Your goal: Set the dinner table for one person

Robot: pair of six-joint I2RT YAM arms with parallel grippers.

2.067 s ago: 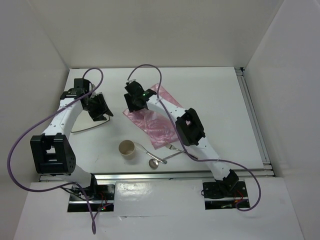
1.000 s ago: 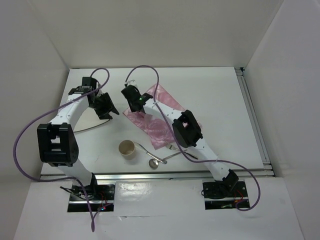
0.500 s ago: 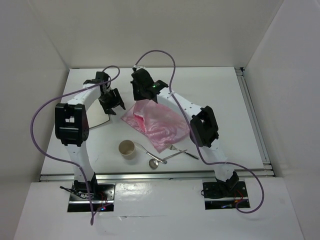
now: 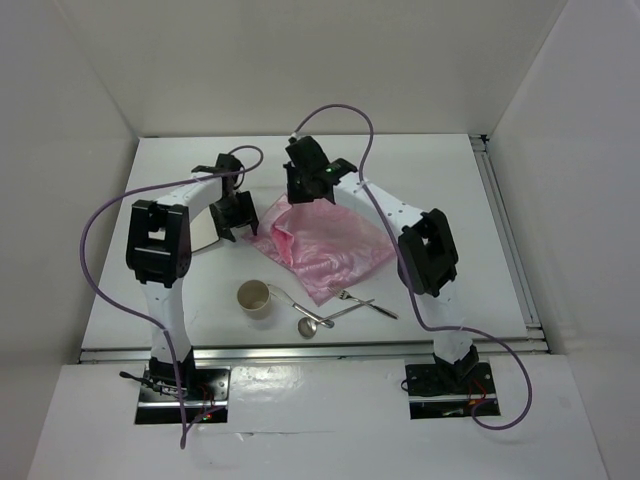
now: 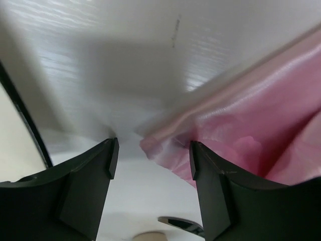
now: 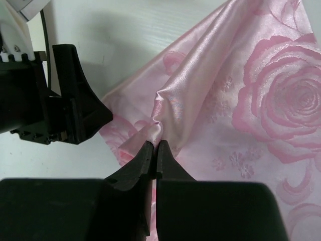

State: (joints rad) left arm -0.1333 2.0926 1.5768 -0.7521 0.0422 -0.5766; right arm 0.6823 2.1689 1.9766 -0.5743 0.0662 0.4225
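The cloth's pointed corner [image 4: 248, 236] [image 5: 160, 147] is between the open fingers of my left gripper, so that gripper should move a little to the right in its wrist view and close on the corner.
The shiny pink rose-patterned cloth [image 4: 330, 248] lies rumpled on the white dinner table [image 4: 440, 180]. My right gripper [image 4: 305, 192] is at the cloth's far left part. In the right wrist view this gripper [image 6: 156, 145] is shut on a raised fold of the cloth [image 6: 241, 100]. My left gripper [image 4: 238, 214] sits just left of the cloth. Seen from the left wrist, it [image 5: 153, 150] stands open with the cloth's left corner [image 5: 160, 143] lying between the fingers, untouched. The left gripper's black fingers [image 6: 80, 108] also show in the right wrist view.
A white square plate [image 4: 205, 232] lies left of the left gripper, partly under that arm. A paper cup [image 4: 254, 297] stands near the front, with a spoon [image 4: 312, 322] and a fork [image 4: 362, 301] to its right. Aluminium rails run along the front [image 4: 320, 347] and right edges.
The right gripper has moved right, back and up with the cloth fold, lifting it off the table. The left arm has swung right from the plate to the cloth's left corner, and its jaws have stayed open.
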